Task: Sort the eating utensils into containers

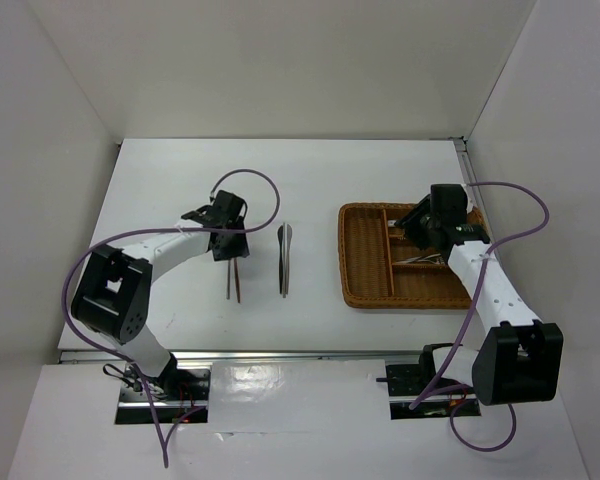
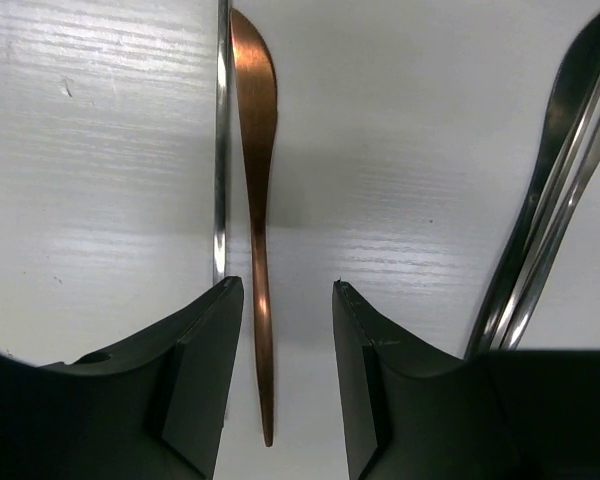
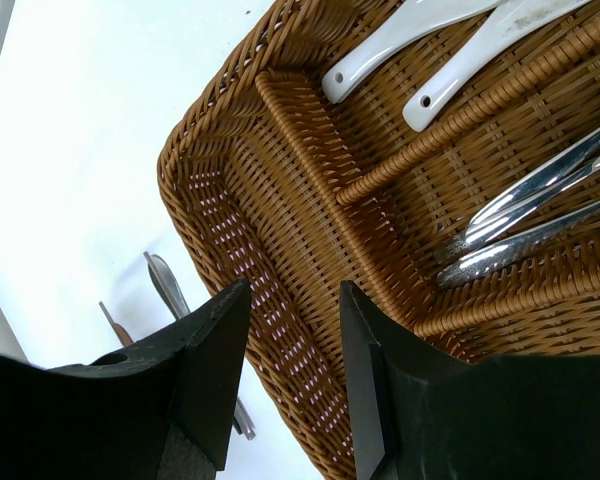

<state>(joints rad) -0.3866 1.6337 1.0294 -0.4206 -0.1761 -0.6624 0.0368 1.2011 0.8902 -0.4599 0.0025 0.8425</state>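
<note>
The copper-brown utensil's slim handle is below, between my open fingers; my left gripper should lower around it next and close.
A slim copper-brown utensil (image 2: 256,200) lies on the white table, with a thin silver one (image 2: 220,150) right beside it on the left. My left gripper (image 2: 285,285) hangs open over the brown one, whose end lies between the fingers without touching either. From above, this pair (image 1: 233,282) lies just in front of the left gripper (image 1: 227,252). More silver utensils (image 1: 285,260) lie mid-table. My right gripper (image 3: 295,285) is open and holds nothing, above the long left compartment of the wicker tray (image 3: 280,180). White soup spoons (image 3: 400,35) and silver cutlery (image 3: 540,210) lie in other compartments.
The wicker tray (image 1: 365,292) stands right of centre, under the right gripper (image 1: 417,228). Purple cables loop over both arms. White walls close in the table on three sides. In the right wrist view, a silver utensil (image 3: 165,285) lies on the table left of the tray.
</note>
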